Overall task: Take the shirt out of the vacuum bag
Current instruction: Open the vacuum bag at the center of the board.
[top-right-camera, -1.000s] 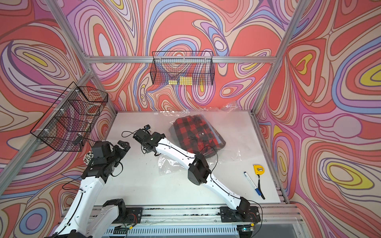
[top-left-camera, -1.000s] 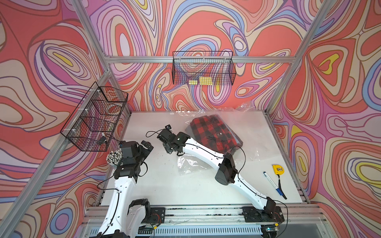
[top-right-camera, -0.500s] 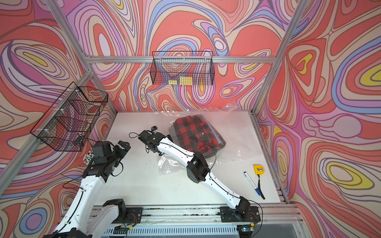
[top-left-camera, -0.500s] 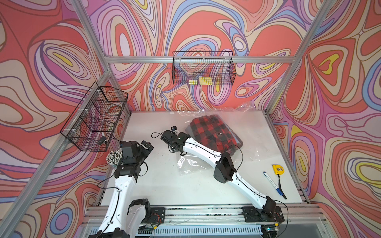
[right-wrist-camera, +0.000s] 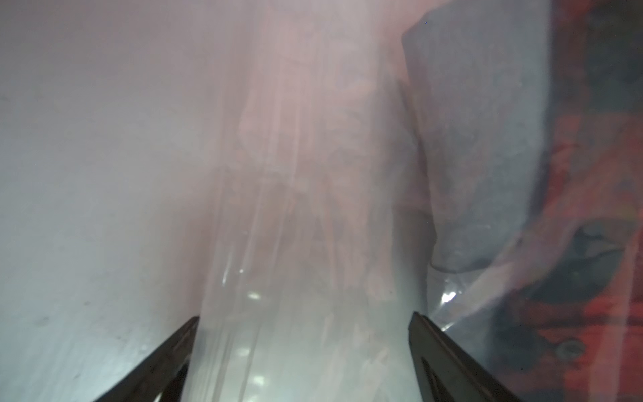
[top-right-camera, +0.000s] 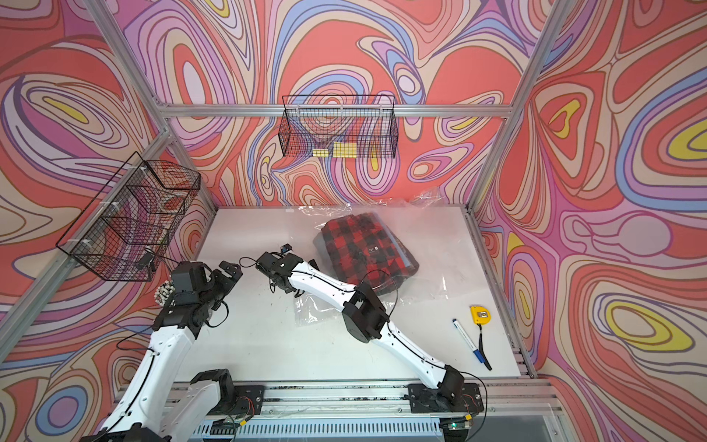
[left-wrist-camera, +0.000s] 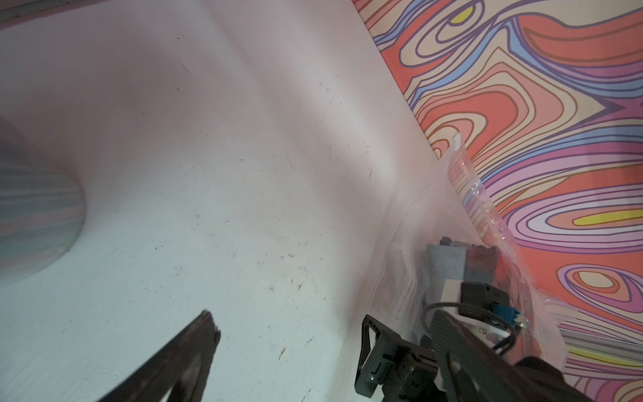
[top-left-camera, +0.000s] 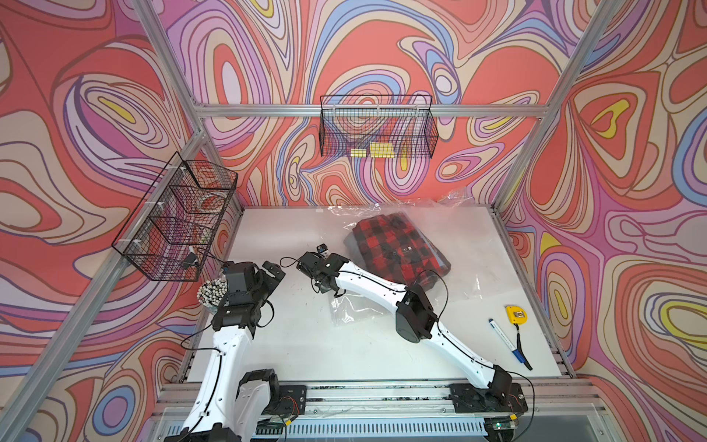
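My right gripper needs to move outward and toward the shirt next and close on plastic clear of cloth, because the bag's crinkled edge is between its open fingers.
The shirt is red-and-black plaid and lies folded inside the clear vacuum bag at the back right of the white table. The bag's plastic spreads past the shirt on every side. My right gripper stands open, low at the bag's left edge. In the right wrist view the crinkled plastic runs between the fingers of the right gripper, with the shirt off to one side. My left gripper is open and empty over bare table, left of the right gripper.
A yellow tape measure and a blue marker lie at the table's right edge. Wire baskets hang on the left wall and back wall. A bundle of white-tipped sticks stands beside the left arm.
My right gripper has shifted a little toward the shirt and dipped lower at the bag's left edge. The left arm has stayed where it was.
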`<state>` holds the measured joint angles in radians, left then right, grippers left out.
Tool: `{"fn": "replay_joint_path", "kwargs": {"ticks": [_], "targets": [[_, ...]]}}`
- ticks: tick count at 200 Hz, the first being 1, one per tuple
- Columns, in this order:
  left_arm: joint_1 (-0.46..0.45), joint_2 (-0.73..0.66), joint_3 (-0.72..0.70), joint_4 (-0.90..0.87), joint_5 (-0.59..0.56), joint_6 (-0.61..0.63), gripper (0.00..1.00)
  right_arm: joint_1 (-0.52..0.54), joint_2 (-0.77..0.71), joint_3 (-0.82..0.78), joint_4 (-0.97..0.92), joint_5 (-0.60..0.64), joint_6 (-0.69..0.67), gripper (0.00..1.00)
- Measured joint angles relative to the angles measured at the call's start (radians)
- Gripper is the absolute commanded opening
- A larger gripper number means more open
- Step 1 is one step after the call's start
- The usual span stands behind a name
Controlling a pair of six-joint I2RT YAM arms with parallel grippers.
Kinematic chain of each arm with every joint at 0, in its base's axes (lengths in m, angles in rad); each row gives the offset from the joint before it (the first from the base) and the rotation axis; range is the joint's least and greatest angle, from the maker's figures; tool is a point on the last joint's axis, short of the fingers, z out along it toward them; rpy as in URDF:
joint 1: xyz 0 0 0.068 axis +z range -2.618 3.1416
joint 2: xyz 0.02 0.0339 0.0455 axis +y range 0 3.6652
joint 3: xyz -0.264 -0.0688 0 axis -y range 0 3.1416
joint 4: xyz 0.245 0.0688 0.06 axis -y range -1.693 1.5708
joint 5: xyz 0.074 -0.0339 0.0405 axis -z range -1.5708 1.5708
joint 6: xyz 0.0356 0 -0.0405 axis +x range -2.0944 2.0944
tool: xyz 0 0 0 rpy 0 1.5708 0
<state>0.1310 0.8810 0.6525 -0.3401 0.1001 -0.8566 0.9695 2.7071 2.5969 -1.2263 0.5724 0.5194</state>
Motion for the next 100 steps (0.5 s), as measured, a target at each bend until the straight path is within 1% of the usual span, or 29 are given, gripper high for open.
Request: {"fn": "replay_joint_path", "kwargs": {"ticks": [14, 33, 54, 61, 64, 66, 67, 71, 72, 74, 79, 87, 89, 90, 97, 100], "targets": [[0.000, 0.000, 0.000, 0.000, 0.000, 0.000, 0.99, -0.018, 0.010, 0.018, -0.025, 0.009, 0.015, 0.82], [0.000, 0.004, 0.000, 0.000, 0.000, 0.001, 0.99, -0.030, 0.006, 0.021, -0.032, 0.037, 0.028, 0.78], [0.000, 0.008, 0.000, 0.000, 0.000, 0.007, 0.99, -0.027, -0.002, 0.017, -0.037, 0.061, 0.039, 0.65], [0.000, 0.008, 0.000, 0.000, 0.000, 0.007, 0.99, -0.026, -0.006, 0.017, -0.040, 0.069, 0.040, 0.56], [0.000, 0.008, 0.000, 0.000, 0.000, 0.007, 0.99, -0.026, -0.008, 0.017, -0.042, 0.071, 0.040, 0.51], [0.000, 0.009, 0.000, 0.000, 0.000, 0.007, 0.99, -0.025, -0.008, 0.017, -0.042, 0.073, 0.050, 0.49], [0.000, 0.009, 0.000, 0.000, 0.000, 0.007, 0.99, -0.024, -0.009, 0.017, -0.043, 0.074, 0.043, 0.46], [0.000, 0.010, 0.000, 0.000, 0.001, 0.007, 0.99, -0.023, -0.011, 0.017, -0.045, 0.079, 0.047, 0.40], [0.000, 0.010, 0.000, 0.000, 0.001, 0.007, 0.99, -0.023, -0.012, 0.017, -0.045, 0.079, 0.052, 0.40], [0.000, 0.011, 0.000, 0.000, 0.001, 0.007, 0.99, -0.021, -0.013, 0.017, -0.047, 0.081, 0.042, 0.35], [0.000, 0.012, 0.000, 0.000, 0.002, 0.007, 0.99, -0.020, -0.016, 0.017, -0.048, 0.086, 0.053, 0.27], [0.000, 0.014, 0.000, 0.000, 0.004, 0.007, 0.99, -0.017, -0.022, 0.017, -0.053, 0.094, 0.046, 0.16], [0.000, 0.014, 0.000, 0.000, 0.004, 0.007, 0.99, -0.017, -0.022, 0.017, -0.054, 0.095, 0.042, 0.15], [0.000, 0.014, 0.000, 0.000, 0.004, 0.007, 0.99, -0.016, -0.023, 0.017, -0.055, 0.097, 0.050, 0.12], [0.000, 0.017, 0.000, 0.000, 0.005, 0.007, 0.99, -0.014, -0.028, 0.017, -0.059, 0.103, 0.053, 0.01], [0.000, 0.018, 0.000, 0.000, 0.005, 0.007, 0.99, -0.014, -0.030, 0.016, -0.061, 0.105, 0.053, 0.00]]}}
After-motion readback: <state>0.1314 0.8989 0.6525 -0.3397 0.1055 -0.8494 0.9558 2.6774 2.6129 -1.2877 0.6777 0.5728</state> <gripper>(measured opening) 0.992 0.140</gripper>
